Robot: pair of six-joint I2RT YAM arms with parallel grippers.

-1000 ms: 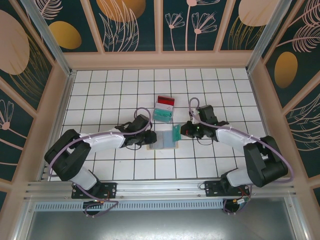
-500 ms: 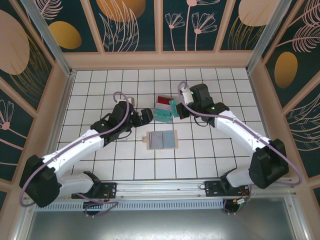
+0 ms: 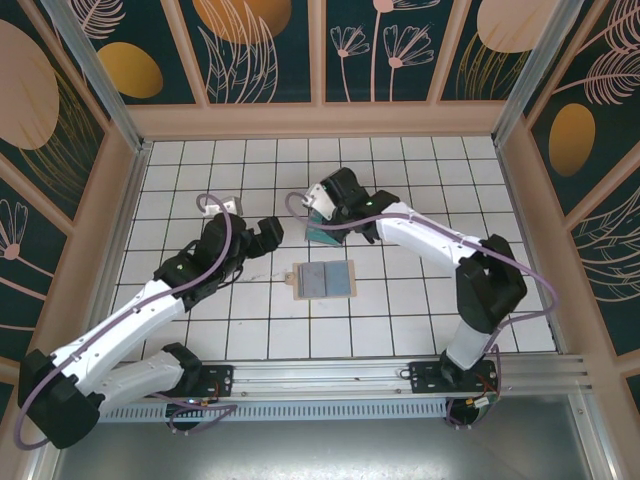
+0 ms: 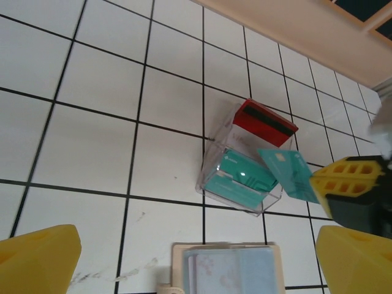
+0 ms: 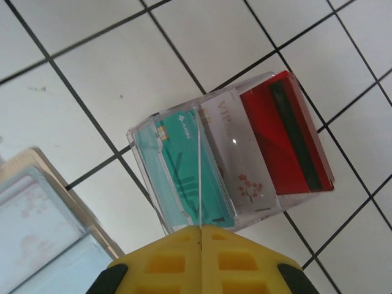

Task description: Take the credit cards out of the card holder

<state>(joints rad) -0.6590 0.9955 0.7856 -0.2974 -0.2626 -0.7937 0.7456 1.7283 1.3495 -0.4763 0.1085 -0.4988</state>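
The teal credit card should go down into the clear box next, beside the standing teal card. My right gripper should bring it down and then let go of it there.
The tan card holder lies open on the tiles, grey-blue panels up; its top edge also shows in the left wrist view. My right gripper is shut on a teal credit card, seen edge-on, just above a clear plastic box. In that box stand a red card, a whitish card and a teal card. From above, the right gripper hovers over the box. My left gripper is open and empty, left of the box.
White tiled floor with black grout, fenced by wooden walls on three sides. The right arm's elbow stands right of the holder. Free tiles lie left and right of the box.
The right gripper carried the teal card from beside the holder up and left to over the clear box. The left gripper opened and drew back left, off the holder.
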